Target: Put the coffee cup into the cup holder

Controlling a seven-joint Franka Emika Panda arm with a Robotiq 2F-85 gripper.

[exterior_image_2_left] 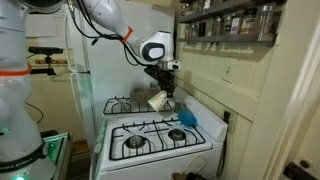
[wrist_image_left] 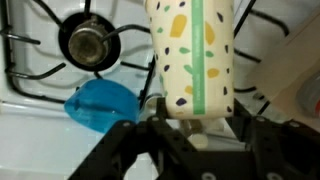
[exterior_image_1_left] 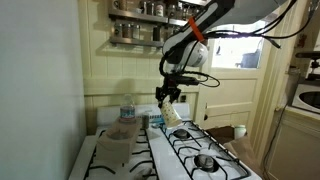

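Observation:
Next, my gripper needs to draw back and down to release the coffee cup [exterior_image_1_left: 174,113] over the stove's empty front burner [exterior_image_1_left: 205,162], as this lies below the gripper and nearer my base.
My gripper [exterior_image_1_left: 170,98] is shut on the coffee cup [exterior_image_1_left: 174,113], a pale cream paper cup with coloured specks, and holds it tilted in the air above the middle of the white stove. Both show in the other exterior view, gripper [exterior_image_2_left: 163,88] and cup [exterior_image_2_left: 157,101]. In the wrist view the cup [wrist_image_left: 190,55] fills the centre between my fingers [wrist_image_left: 195,118]. The grey-brown cardboard cup holder [exterior_image_1_left: 113,148] lies on the stove's burners, away from the cup. I can make it out at the right edge of the wrist view.
A clear bottle with a blue label [exterior_image_1_left: 127,112] stands in the cup holder. A blue plastic object [wrist_image_left: 100,105] lies on the stove beside a burner [wrist_image_left: 88,42]; it also shows in an exterior view [exterior_image_2_left: 187,118]. A spice shelf [exterior_image_1_left: 150,25] hangs above.

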